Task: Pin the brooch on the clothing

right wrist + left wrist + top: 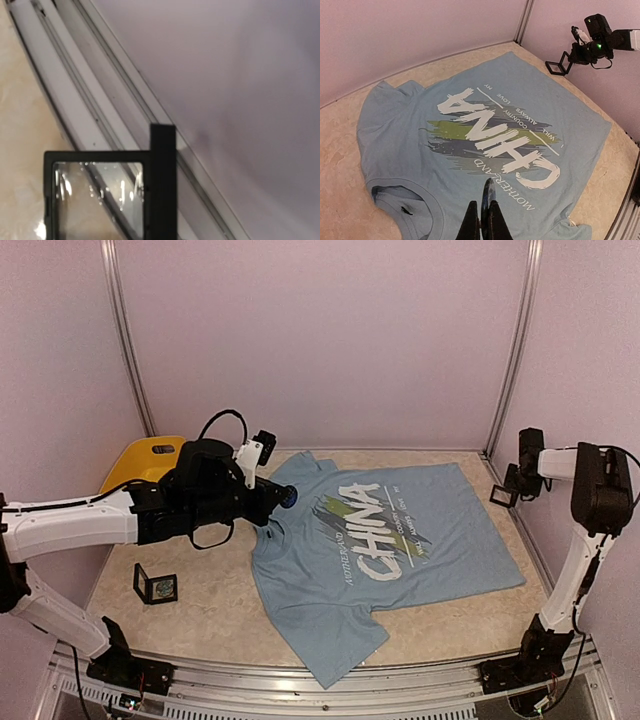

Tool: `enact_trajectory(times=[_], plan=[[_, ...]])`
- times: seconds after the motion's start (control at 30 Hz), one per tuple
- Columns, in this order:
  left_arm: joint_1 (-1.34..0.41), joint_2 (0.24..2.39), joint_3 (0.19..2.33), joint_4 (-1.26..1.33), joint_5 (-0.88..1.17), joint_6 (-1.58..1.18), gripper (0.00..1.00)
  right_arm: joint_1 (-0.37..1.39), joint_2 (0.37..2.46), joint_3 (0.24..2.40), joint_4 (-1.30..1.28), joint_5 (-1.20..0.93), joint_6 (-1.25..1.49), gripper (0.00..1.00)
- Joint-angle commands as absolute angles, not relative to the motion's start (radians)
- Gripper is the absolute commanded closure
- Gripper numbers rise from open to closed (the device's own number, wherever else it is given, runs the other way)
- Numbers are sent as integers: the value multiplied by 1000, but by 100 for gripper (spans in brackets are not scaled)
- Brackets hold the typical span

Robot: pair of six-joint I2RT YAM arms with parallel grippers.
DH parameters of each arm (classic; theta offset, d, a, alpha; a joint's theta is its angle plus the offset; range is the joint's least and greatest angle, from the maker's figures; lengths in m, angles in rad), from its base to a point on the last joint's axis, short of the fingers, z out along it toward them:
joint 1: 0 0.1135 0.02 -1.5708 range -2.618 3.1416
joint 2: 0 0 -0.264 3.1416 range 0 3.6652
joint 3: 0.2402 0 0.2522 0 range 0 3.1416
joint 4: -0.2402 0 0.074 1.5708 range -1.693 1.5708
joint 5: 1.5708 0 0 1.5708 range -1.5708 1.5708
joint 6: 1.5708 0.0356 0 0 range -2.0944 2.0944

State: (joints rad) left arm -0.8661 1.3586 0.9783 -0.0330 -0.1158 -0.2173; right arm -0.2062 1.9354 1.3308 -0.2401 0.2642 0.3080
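My right gripper moves outward toward the back corner of the table next and lets go of the case there, since bare table lies between the shirt's edge and the wall bar.
The clothing (400, 560), a light blue T-shirt with white "CHINA" lettering, lies spread flat on the table; in the left wrist view the clothing (415, 135) shows with table and walls around it. My left gripper (281, 497) hovers over the shirt near its collar, shut on the brooch (290, 496), a round dark blue disc. The brooch (490, 197) stands edge-on between the black fingers (469, 222), above the collar area beside the chest print. My right gripper (512, 487) is held low at the far right, beyond the shirt, shut on a black-framed clear case (501, 496).
The black-framed clear case (97, 195) shows against the wall rail in the right wrist view. A second black-framed case (156, 586) sits on the table at the left. A yellow object (148, 460) lies at the back left. Purple walls close in the sides and back.
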Motion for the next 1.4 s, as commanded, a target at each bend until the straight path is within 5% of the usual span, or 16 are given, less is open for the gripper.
enact_trajectory(times=[0.0,0.47,0.7,0.93,1.0,1.17,1.37], plan=[[-875,1325,969,-47,-151,-204,100,-191,1916,1349,-201,245,313,100],[-885,1345,983,-55,-152,-199,100,-132,1998,1431,-237,252,296,100],[-904,1358,1029,-64,-152,-167,100,-130,1980,1454,-286,243,261,64],[-975,1360,1104,-50,-162,-64,100,-66,1828,1515,-368,272,168,43],[-989,1343,1106,-13,-108,-15,100,-17,1744,1528,-387,96,78,42],[-989,1285,1113,102,52,21,100,176,1480,1390,-264,-933,-172,41],[-1018,1259,1158,111,141,48,100,527,1267,1197,82,-1060,-120,39]])
